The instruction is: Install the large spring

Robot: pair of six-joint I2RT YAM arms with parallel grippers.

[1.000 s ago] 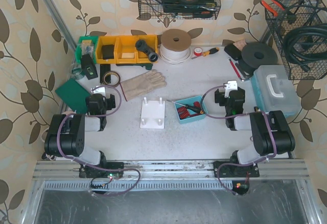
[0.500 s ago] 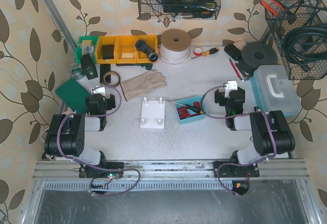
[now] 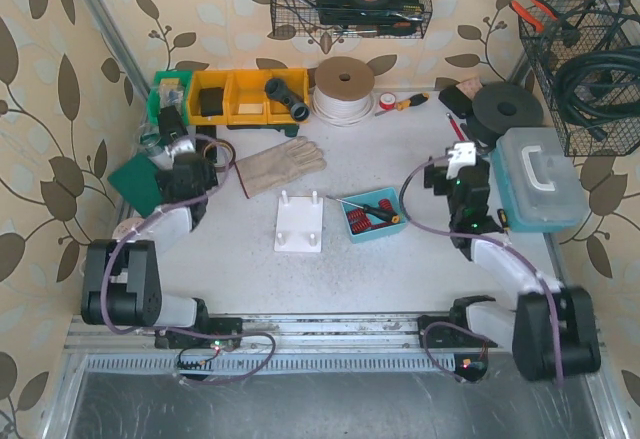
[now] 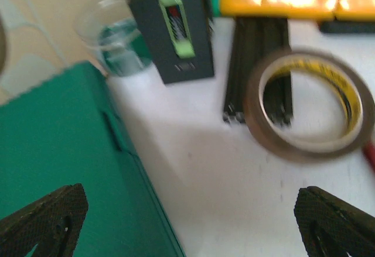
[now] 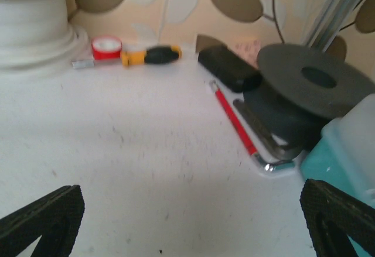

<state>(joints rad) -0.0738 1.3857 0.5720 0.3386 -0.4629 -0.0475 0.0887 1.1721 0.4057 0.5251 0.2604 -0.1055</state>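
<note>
The screwdriver's black handle (image 3: 375, 211) is below my right gripper, to its left in the top view. My right gripper will move over the tray and down onto the handle next.
Red springs (image 3: 358, 222) lie in a small blue tray (image 3: 388, 203) at the table's middle. Left of it stands a white base (image 3: 299, 230) with upright pegs. My left gripper (image 3: 186, 164) is at the far left, above bare table between a green pad (image 4: 58, 151) and a tape ring (image 4: 310, 108); its jaws are wide open and empty. My right gripper (image 3: 455, 171) is right of the tray, also wide open and empty over bare table (image 5: 176, 169). Neither wrist view shows the springs or the base.
A leather glove (image 3: 281, 166) lies behind the white base. Yellow bins (image 3: 247, 96) and a white roll (image 3: 344, 90) stand at the back. A black disc (image 3: 507, 111) and a teal-white case (image 3: 540, 179) stand at the right. A red-handled tool (image 5: 234, 125) lies near the disc.
Both arms are still close to their folded rest poses. The left gripper moved mostly up; the right gripper moved mostly up too.
</note>
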